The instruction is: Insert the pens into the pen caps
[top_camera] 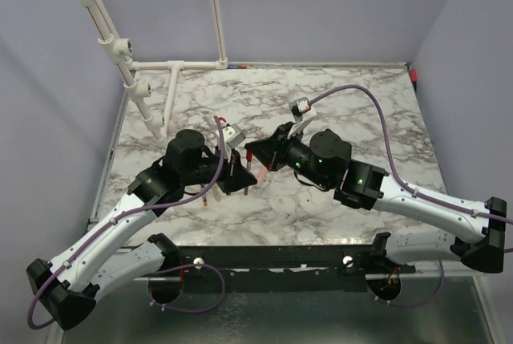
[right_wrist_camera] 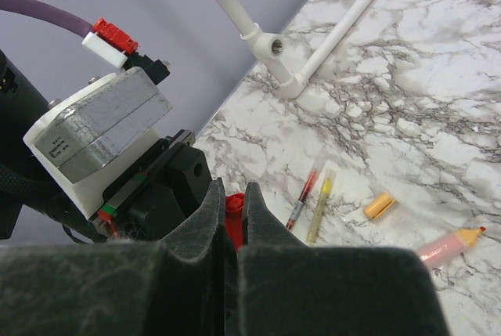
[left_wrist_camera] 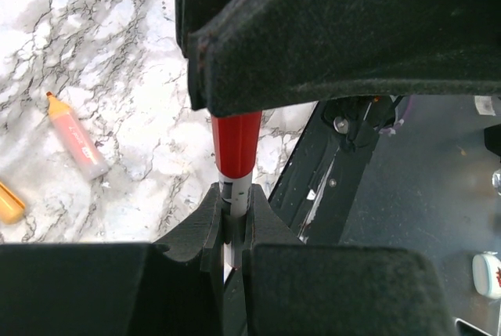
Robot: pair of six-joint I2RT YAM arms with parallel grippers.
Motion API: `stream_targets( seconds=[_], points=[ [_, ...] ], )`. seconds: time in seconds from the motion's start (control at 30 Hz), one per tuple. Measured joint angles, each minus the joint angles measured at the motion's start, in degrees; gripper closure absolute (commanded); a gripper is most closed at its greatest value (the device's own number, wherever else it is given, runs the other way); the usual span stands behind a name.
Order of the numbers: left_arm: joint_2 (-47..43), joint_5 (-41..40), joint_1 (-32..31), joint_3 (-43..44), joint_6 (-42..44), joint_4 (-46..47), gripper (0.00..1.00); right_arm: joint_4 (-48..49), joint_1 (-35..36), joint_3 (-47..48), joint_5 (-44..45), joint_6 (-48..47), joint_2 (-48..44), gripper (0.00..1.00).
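Next, my left gripper moves down onto the marble between the yellow pen (right_wrist_camera: 321, 204) and the yellow-orange cap to release the grey pen, since its red cap is on.
My left gripper (left_wrist_camera: 233, 204) is shut on a pale grey pen (left_wrist_camera: 236, 193) with black print. A red cap (left_wrist_camera: 236, 144) sits on the pen's far end. My right gripper (right_wrist_camera: 232, 195) is shut on that red cap (right_wrist_camera: 234, 212); its black fingers (left_wrist_camera: 329, 38) fill the top of the left wrist view. Both grippers meet above the table's middle, left (top_camera: 239, 174) and right (top_camera: 262, 155). On the marble lie a salmon-pink pen (left_wrist_camera: 76, 136), also in the right wrist view (right_wrist_camera: 450, 246), a yellow-orange cap (right_wrist_camera: 379, 206), a red pen (right_wrist_camera: 305, 193) and a yellow pen (right_wrist_camera: 321, 204).
A white pipe frame (top_camera: 172, 67) stands at the back left of the marble table (top_camera: 361, 95). The purple cable (top_camera: 377, 107) arcs over the right arm. The table's dark front edge (left_wrist_camera: 344, 171) lies well in front of the left gripper.
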Motion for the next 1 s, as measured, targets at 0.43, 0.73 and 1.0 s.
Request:
stream_targets(
  seconds=[0.43,0.73,1.0],
  points=[
    [-3.5,-1.2,0.9,-5.4,-2.5,7.4,1.00,-9.9,2.3,5.6,1.2,0.8,1.8,0.63],
    [-3.3,-6.6,1.5,-7.9,-5.1,8.3,1.00,-16.8,3.0,6.9,8.7,0.4,1.0,0.56],
    [1.2,-22.0,1.5,-7.5,-10.9,1.8,1.00,-24.6,3.0,9.2,17.2,0.8,1.0,0.55]
  ],
)
